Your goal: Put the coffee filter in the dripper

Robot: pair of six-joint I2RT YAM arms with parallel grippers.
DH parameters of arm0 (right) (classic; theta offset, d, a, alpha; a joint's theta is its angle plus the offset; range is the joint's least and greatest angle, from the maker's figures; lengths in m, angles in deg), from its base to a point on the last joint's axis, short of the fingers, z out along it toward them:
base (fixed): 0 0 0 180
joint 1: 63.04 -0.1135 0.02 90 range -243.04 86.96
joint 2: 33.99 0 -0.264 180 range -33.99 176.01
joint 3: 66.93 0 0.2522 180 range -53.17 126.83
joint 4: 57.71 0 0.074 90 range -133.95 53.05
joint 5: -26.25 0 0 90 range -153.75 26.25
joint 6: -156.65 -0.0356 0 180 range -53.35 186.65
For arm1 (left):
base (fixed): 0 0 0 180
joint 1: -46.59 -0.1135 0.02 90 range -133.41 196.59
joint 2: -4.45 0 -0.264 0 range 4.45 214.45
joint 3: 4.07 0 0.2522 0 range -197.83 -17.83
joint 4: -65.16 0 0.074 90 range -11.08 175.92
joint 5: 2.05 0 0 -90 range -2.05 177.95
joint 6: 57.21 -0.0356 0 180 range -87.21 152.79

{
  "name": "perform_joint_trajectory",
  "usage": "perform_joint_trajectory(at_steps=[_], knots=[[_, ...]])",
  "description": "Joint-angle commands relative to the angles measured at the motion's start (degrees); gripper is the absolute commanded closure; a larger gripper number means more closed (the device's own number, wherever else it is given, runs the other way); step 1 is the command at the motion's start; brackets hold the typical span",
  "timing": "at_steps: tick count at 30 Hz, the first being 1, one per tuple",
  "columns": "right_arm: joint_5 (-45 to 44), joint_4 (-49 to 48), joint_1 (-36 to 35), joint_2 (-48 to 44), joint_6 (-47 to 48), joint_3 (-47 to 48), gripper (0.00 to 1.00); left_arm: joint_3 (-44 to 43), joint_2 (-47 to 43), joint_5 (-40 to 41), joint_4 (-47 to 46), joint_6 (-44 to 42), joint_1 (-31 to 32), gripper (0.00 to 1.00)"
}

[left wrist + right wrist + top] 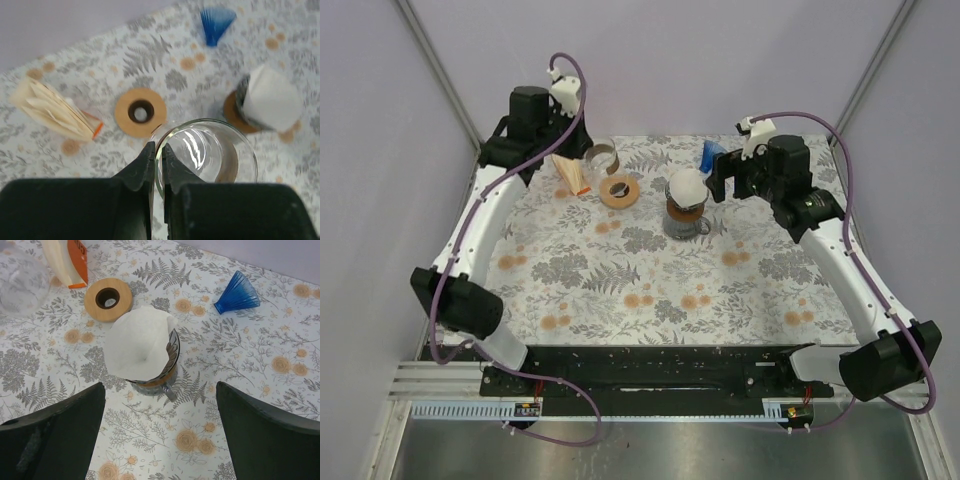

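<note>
The glass vessel (210,150) will next go back with my left gripper, then down to the table on the wooden ring's near side.
A white paper coffee filter (140,347) sits open in the dripper (172,357), a dark glass cone with a wooden collar and a small handle, at the table's back centre (687,205). My right gripper (159,386) is open and empty just on the near side of the dripper; in the top view it (724,182) is to the dripper's right. My left gripper (159,150) is shut on the rim of a clear glass vessel (210,150), held at the back left (603,155). The filter also shows in the left wrist view (272,97).
A pack of tan filters with an orange end (572,175) lies at the back left. A wooden ring (620,190) lies between the pack and the dripper. A blue ribbed cone (712,152) lies behind the dripper near the back edge.
</note>
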Motion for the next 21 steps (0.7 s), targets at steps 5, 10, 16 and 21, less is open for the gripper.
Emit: perform_joint_trajectory(at_steps=[5,10,16,21], knots=[[5.52,-3.44,0.20,-2.94,-4.39,-0.91,0.01,27.69,-13.62,-11.31,-2.09,-8.62,0.82,1.00],[6.84,-3.97,0.20,-3.90,-6.06,-1.17,0.01,37.89,-15.56,-11.32,-7.01,-10.63,2.04,1.00],[6.75,-4.50,0.20,-6.01,-6.94,-2.84,0.01,45.28,-15.83,-11.14,-13.51,-11.52,3.01,1.00],[6.49,-4.15,0.20,-6.54,-6.85,-3.19,0.01,48.01,-14.69,-9.91,-17.91,-11.61,3.80,1.00]])
